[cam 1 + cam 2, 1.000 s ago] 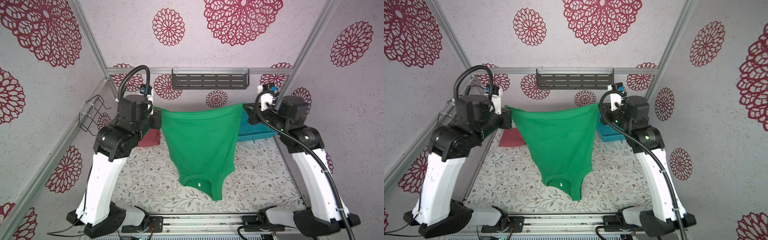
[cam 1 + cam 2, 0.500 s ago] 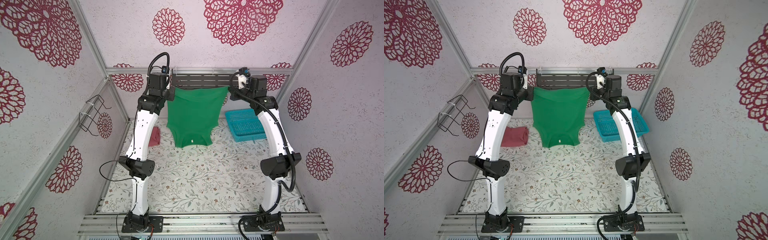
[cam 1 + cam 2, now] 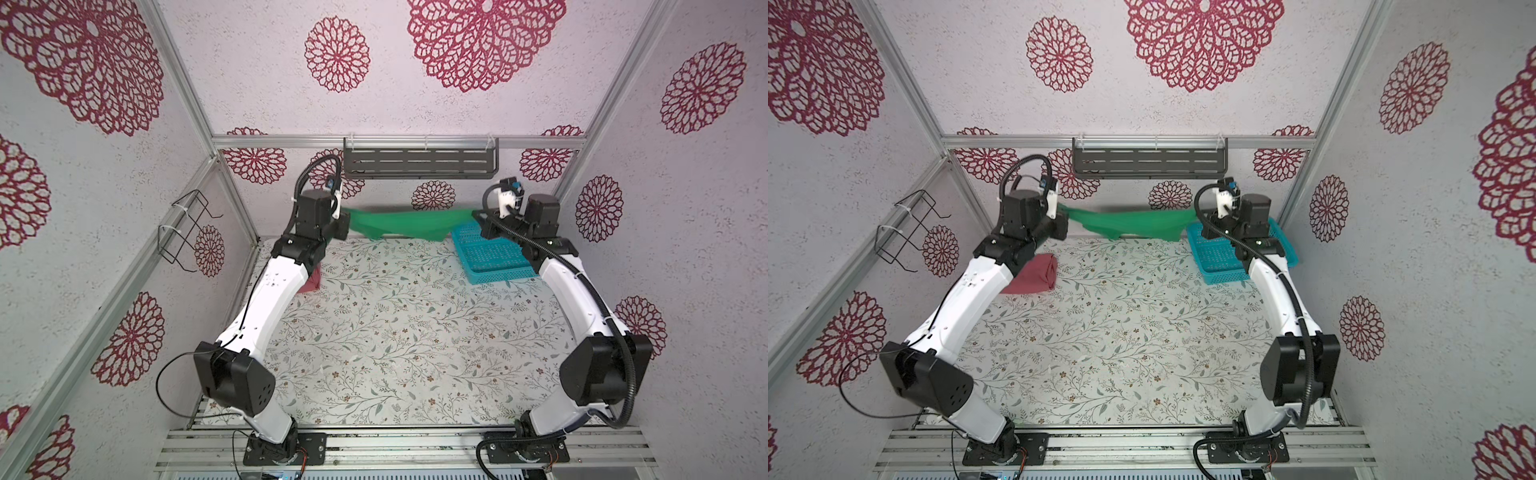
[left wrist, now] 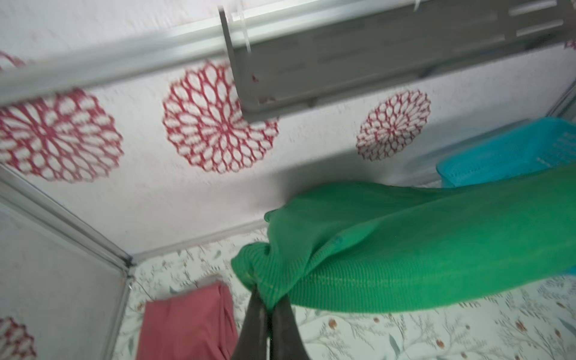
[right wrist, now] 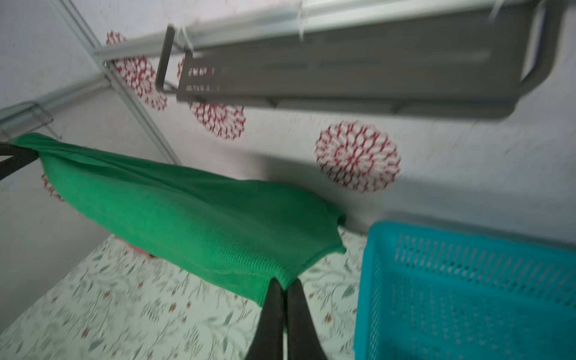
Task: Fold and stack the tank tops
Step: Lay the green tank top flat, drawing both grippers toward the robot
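Note:
I need to draw my right gripper back and down next, onto the bare tabletop nearer my base, with the green tank top trailing along. There I should release the opposite corner.
The green tank top [image 3: 399, 224] [image 3: 1133, 224] hangs stretched in a sagging band between my two grippers, high above the back part of the table, its free end swung toward the back wall. My left gripper [image 3: 348, 220] [image 4: 269, 299] is shut on one bunched corner of it [image 4: 405, 249]. My right gripper [image 3: 476, 216] [image 5: 284, 283] is shut on the opposite corner [image 5: 187, 218], just beside the basket. The pink-red tank top [image 3: 1034, 276] [image 4: 187, 324] lies folded on the table at the back left, mostly hidden behind the left arm in a top view [image 3: 311, 284].
A turquoise mesh basket [image 3: 490, 257] [image 5: 467, 280] stands at the back right under the right arm. A grey slotted shelf [image 3: 419, 162] is fixed to the back wall above the green tank top. A black wire rack [image 3: 187, 228] hangs on the left wall.
Both arms have carried the green top from near the camera to the back wall and then down. It hung long before; now it is swinging out toward the back wall, above the table.

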Robot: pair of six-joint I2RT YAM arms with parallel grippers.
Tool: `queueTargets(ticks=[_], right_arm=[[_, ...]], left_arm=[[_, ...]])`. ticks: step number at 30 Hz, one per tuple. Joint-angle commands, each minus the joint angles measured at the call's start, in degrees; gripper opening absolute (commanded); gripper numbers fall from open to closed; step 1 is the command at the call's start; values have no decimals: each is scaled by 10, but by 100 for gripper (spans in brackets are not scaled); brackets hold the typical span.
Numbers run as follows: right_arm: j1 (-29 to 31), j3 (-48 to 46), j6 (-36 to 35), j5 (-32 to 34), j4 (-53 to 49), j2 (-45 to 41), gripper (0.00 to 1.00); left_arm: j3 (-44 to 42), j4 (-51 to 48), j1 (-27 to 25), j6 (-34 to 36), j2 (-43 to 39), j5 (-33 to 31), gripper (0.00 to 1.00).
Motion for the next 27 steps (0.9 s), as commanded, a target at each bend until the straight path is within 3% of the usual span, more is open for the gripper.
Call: queueTargets(ticks=[1, 6, 10, 15, 21, 22, 23, 25, 27], right_arm=[[7, -133, 6, -24, 51, -96, 0], [31, -333, 56, 16, -6, -201, 0], [48, -445, 122, 28, -61, -252, 0], [60, -523, 171, 36, -134, -260, 0], [91, -578, 264, 75, -180, -293, 0], [93, -578, 269, 90, -197, -295, 0], [94, -577, 275, 105, -205, -301, 4], [95, -554, 278, 144, -231, -319, 41], [96, -497, 261, 208, -278, -332, 60]], left_arm=[[-163, 30, -11, -118, -73, 13, 0], [-397, 21, -28, -298, -171, 80, 0], [-517, -4, -72, -379, -219, 72, 0], [-602, -15, -118, -458, -234, 95, 0], [-636, -59, -167, -537, -247, 76, 0], [-636, -78, -167, -548, -251, 70, 8], [-631, -100, -168, -551, -258, 63, 25], [-598, -167, -167, -536, -278, 37, 59], [-544, -244, -167, -512, -299, -4, 75]])
